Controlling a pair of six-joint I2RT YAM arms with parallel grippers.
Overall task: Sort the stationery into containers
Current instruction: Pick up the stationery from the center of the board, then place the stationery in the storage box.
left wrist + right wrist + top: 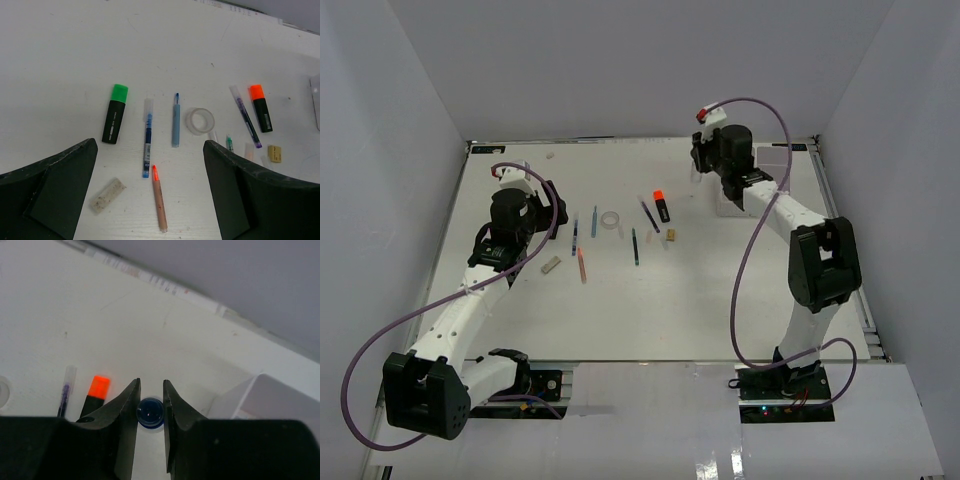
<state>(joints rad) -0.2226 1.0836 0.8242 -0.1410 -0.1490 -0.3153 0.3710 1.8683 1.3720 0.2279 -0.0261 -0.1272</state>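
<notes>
The container's side stands beside the bottle (150,411). So I will raise my right gripper, move it right in the top view, and lower it to let go inside the far outer section of the container.
In the right wrist view my right gripper (151,390) is shut on the blue-capped bottle (150,411), both fingers against its cap, beside a white container (260,395) at the back right. My left gripper (150,145) hangs open over loose stationery: a green-capped marker (115,114), two blue pens (147,137), a pink stick (159,199), a grey block (107,195) and a clear tape ring (200,121). Further right lie a purple pen (246,122), an orange-capped marker (261,108) and a tan block (274,153).
From above, the container (772,160) is mostly hidden behind the right arm (820,260). The stationery spreads across the table's middle, from the grey block (551,265) to the orange-capped marker (661,204). White walls enclose the table on three sides.
</notes>
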